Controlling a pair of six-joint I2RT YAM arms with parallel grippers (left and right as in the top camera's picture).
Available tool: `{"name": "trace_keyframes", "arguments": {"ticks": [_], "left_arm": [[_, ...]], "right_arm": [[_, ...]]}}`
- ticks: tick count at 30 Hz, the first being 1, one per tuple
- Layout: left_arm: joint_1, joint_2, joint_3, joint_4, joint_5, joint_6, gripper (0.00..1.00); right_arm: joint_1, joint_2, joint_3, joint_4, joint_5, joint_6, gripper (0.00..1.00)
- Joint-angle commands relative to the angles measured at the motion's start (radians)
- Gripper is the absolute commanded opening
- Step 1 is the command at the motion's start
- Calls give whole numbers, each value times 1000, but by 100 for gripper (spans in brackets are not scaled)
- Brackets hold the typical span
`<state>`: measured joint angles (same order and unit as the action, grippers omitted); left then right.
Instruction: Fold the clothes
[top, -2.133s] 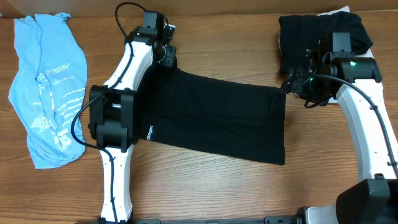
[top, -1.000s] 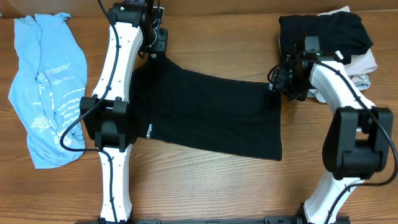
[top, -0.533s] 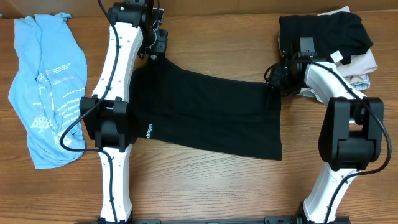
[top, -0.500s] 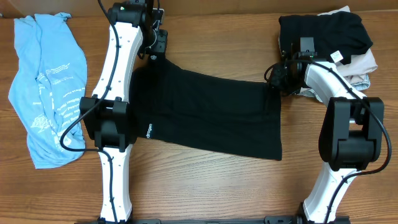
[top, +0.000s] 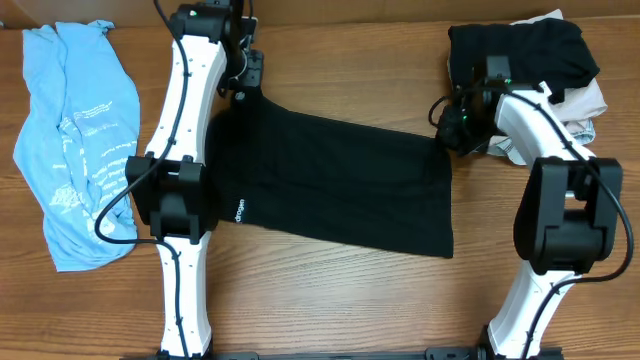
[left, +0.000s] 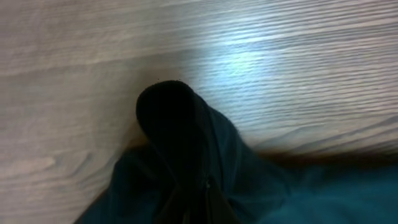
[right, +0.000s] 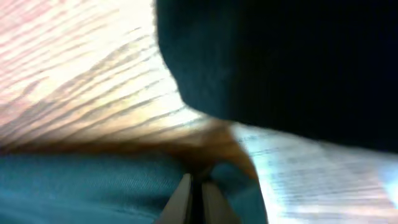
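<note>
My left gripper will next take the pinched corner back toward the lettered edge and release it, as the cloth there still lies spread.
The clothes here are a large black T-shirt (top: 340, 185) spread as a long rectangle across the middle of the table, and a light blue tee (top: 80, 150) crumpled at the far left. My left gripper (top: 243, 88) is shut on the shirt's far left corner, where dark cloth (left: 186, 143) bunches up between its fingers. At the far right corner my right gripper (top: 447, 133) is shut, its pale fingertips (right: 180, 202) pinching the shirt's edge (right: 93, 183) against the wood. Small white lettering (top: 239, 212) shows on the shirt's left edge.
A pile of black cloth (top: 515, 55) sits at the back right, just behind my right gripper, with pale cloth (top: 585, 105) beside it. It fills the top of the right wrist view (right: 298, 68). Bare wood table (top: 330, 290) lies in front of the shirt.
My right gripper has come down and shut on the shirt's far right corner. The left gripper keeps its hold at the far left corner.
</note>
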<state>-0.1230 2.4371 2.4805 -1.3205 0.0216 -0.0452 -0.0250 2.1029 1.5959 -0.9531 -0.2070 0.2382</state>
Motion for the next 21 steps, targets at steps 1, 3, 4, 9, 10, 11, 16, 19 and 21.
{"name": "trace_keyframes", "arguments": {"ticks": [1,3,4,9,10,11,16,19,21], "left_arm": [[45,-18,27,-33,-22,-41,4],[54,-18,27,-63,-22,-41,4],[56,-18,27,-76,-23,-40,4],[59,-18,27,-166,-22,-35,4],[59,-18,27,-196,-22,-24,4],[59,-18,27,-223,-22,-18,4],[59,-18,27,-369,-25,-17,4],[59,-18,14,-370,3,-14,4],[57,-18,-1,-370,4,-14,4]], "right_arm": [[-10,-76,85,-90,-5,-4,4],[-10,-108,92,-140,-5,-4,4],[-10,-120,92,-159,-5,-4,4],[-10,-171,92,-285,-5,-3,4],[-10,-175,91,-313,-7,1,4],[-10,-178,91,-330,-16,1,4],[0,-187,77,-394,-38,19,4],[11,-188,42,-411,-38,24,4],[17,-188,13,-414,-37,24,4]]}}
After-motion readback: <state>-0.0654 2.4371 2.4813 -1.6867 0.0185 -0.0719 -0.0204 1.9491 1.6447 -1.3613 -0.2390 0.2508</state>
